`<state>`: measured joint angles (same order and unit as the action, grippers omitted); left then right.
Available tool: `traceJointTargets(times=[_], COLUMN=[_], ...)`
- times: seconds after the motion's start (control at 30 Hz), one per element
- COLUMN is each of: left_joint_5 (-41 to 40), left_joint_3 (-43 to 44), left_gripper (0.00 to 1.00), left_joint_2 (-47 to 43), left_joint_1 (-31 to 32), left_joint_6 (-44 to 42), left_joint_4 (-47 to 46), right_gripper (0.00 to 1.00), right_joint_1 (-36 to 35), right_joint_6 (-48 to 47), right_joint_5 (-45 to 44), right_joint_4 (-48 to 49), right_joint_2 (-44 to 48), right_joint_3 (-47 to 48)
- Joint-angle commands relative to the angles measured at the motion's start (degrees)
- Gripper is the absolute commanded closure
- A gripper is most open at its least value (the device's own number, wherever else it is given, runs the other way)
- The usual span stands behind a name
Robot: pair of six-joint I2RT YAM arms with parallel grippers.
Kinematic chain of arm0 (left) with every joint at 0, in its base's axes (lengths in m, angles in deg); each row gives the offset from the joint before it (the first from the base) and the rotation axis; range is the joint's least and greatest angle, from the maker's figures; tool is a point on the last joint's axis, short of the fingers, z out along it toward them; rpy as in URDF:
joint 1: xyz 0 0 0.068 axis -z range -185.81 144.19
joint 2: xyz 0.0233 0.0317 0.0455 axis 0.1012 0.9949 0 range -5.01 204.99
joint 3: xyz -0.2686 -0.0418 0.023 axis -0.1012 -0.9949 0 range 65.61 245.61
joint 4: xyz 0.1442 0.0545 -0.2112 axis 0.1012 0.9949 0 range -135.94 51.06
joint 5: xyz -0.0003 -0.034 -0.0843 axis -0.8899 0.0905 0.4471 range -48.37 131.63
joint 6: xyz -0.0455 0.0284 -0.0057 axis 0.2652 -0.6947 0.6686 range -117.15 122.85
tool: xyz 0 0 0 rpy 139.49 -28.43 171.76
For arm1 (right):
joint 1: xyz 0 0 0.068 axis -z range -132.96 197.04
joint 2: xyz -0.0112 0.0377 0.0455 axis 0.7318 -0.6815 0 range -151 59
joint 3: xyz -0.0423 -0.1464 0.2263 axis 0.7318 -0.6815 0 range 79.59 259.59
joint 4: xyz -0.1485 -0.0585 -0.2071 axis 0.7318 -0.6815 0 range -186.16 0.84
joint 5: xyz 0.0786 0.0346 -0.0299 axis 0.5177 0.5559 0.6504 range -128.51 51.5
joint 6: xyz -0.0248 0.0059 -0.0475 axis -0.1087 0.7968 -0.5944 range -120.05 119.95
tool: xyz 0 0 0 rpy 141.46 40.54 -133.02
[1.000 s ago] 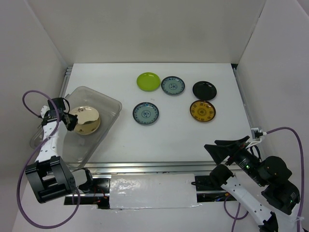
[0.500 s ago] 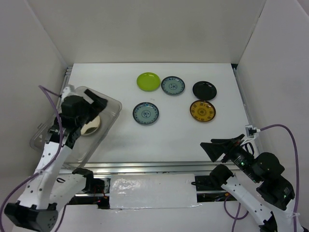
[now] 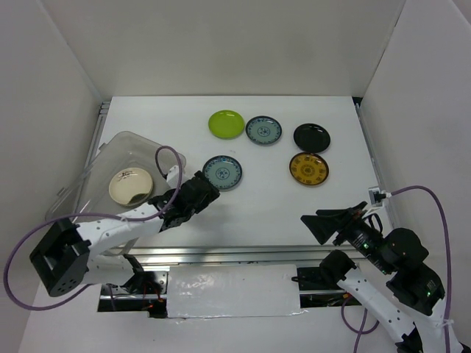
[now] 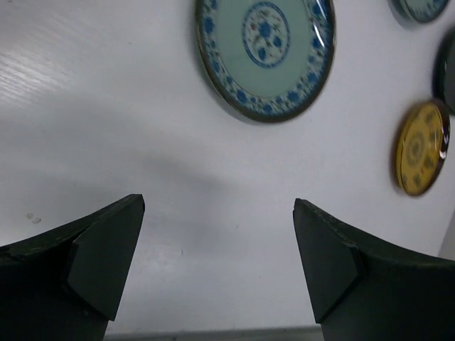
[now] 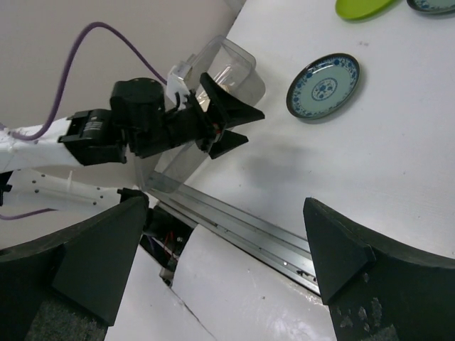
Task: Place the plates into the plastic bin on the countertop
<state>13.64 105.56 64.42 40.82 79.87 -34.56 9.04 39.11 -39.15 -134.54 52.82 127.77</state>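
Note:
The blue-white plate lies outward and below, so next I need to lower my left gripper's open fingers outward onto the closest part of the plate's rim, by the bin.
The clear plastic bin (image 3: 149, 144) stands at the left of the countertop (image 3: 265, 206) with a cream plate (image 3: 130, 186) lying inside. My left gripper (image 3: 203, 193) is open and empty, low over the table just right of the bin. In the left wrist view, the left gripper (image 4: 219, 204) points at a blue-white plate (image 4: 264, 53). That blue-white plate (image 3: 222, 172) lies just beyond the fingers. Farther back lie a lime green plate (image 3: 226, 123), a second blue-white plate (image 3: 263, 130), a black plate (image 3: 312, 137) and a gold-patterned plate (image 3: 309, 168). My right gripper (image 3: 331, 224) hangs open and empty near the front right edge.
White walls enclose the table on three sides. A metal rail (image 3: 235, 254) runs along the near edge. In the right wrist view, the right gripper (image 5: 226, 204) hangs above that rail, with the left arm (image 5: 135, 124) and the bin (image 5: 227, 67) ahead of it.
My left gripper opened, left the cream plate in the bin, and swung right out of the bin toward the near blue-white plate. The right arm shifted slightly left.

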Motion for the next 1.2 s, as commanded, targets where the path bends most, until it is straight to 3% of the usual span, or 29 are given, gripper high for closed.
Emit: traceJointTargets(times=[0.0,0.13,0.47,0.6,0.7,0.83,0.9,1.03,1.17], left_joint_5=[-8.9,-8.6,-2.9,-1.5,-1.3,-0.3,-0.4,-2.1,-1.5], left_joint_3=[1.1,3.9,12.1,12.8,11.2,10.6,11.9,18.4,20.7], left_gripper=[0.01,0.01,0.05,0.2,0.59,0.9,1.0,1.0,1.0], left_joint_2=[3.9,13.2,31.5,34.6,34.9,34.7,34.5,31.2,17.4], left_joint_1=[-1.2,-4.6,-9.6,-10.0,-10.0,-10.8,-11.0,-9.4,-7.2], left_joint_6=[7.9,8.4,10.6,12.1,13.2,11.8,9.6,2.9,-10.9], left_joint_4=[-9.1,-12.6,-9.4,-8.1,-9.3,-10.8,-9.3,-5.3,-5.7], right_gripper=[0.0,0.0,0.0,0.0,0.0,0.0,0.0,0.0,0.0], right_joint_1=[-0.4,-0.4,-0.4,-0.4,-0.4,-0.4,-0.4,-0.4,-0.4], right_joint_6=[0.0,-0.5,-1.4,-1.2,-1.1,-0.8,-0.7,-0.8,-0.9], right_joint_5=[0.3,-0.6,-1.6,-1.6,-1.5,-1.4,-1.2,-1.4,-2.1], right_joint_4=[0.8,-0.8,-3.0,-3.6,-3.5,-3.7,-3.8,-4.3,-4.9], right_joint_2=[0.8,1.8,2.3,2.7,2.9,2.7,2.7,3.0,3.1], right_joint_3=[1.0,1.6,3.9,4.4,4.4,4.9,5.2,5.4,5.6])
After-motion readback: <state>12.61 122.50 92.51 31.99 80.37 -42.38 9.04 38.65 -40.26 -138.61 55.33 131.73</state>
